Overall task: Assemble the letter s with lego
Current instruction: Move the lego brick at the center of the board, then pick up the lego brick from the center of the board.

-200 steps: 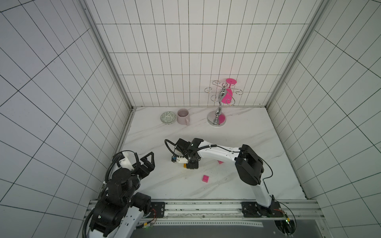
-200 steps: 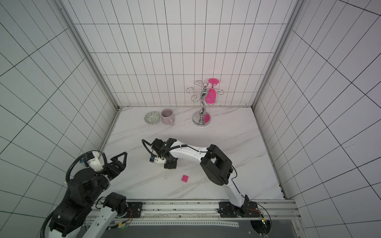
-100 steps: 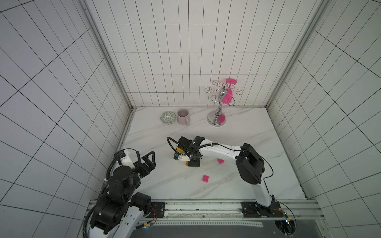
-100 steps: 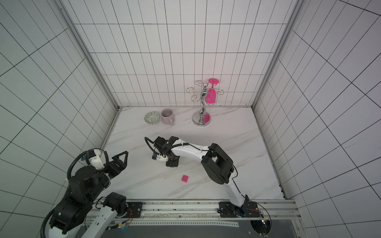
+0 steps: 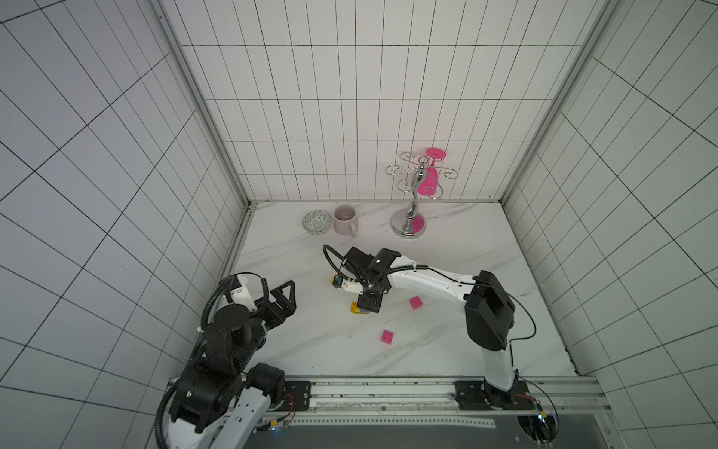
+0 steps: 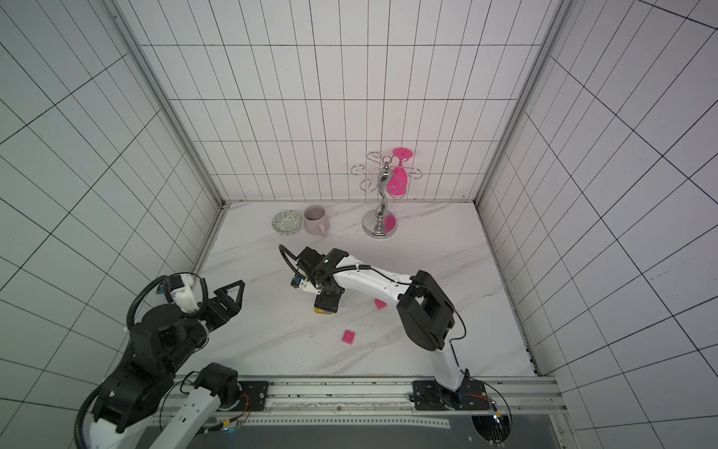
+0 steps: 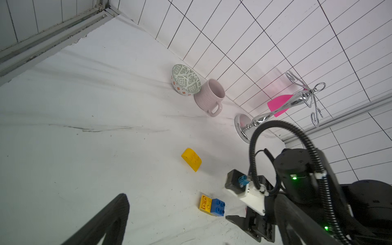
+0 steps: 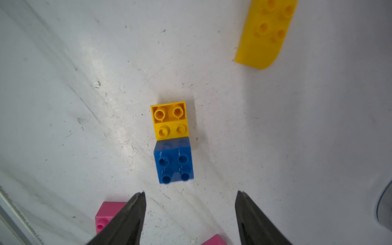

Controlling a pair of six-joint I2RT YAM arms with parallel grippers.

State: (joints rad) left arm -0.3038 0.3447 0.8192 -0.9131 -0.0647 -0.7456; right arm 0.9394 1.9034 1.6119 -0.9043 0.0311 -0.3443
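Observation:
The pink square nearer the chrome stand is below my right gripper, past the blue brick [image 8: 173, 160], so the gripper will move aside and down onto it.
A blue square brick [image 8: 173, 160] sits pressed onto one end of a yellow brick [image 8: 171, 124] lying on the marble table [image 5: 447, 350]. My right gripper [image 8: 190, 193] hangs open just above them with nothing between its fingers; in both top views it covers most of the pair [image 5: 355, 307] [image 6: 325, 311]. A second yellow brick [image 8: 266, 31] [image 7: 191, 159] lies loose a little farther back. Two pink squares [image 5: 415, 302] [image 5: 387, 336] lie apart to the right and front. My left gripper [image 5: 291, 298] [image 6: 239, 297] is open and empty, raised near the left wall.
A pink mug [image 5: 345, 219] and a patterned bowl [image 5: 317, 222] stand at the back left of the table. A chrome stand [image 5: 412, 217] with a pink glass [image 5: 430, 177] hanging from it is at the back centre. Tiled walls close in three sides.
My right gripper's jaws have gone from shut to open, letting go of the blue brick, which stays on the yellow one. The left arm has shifted slightly.

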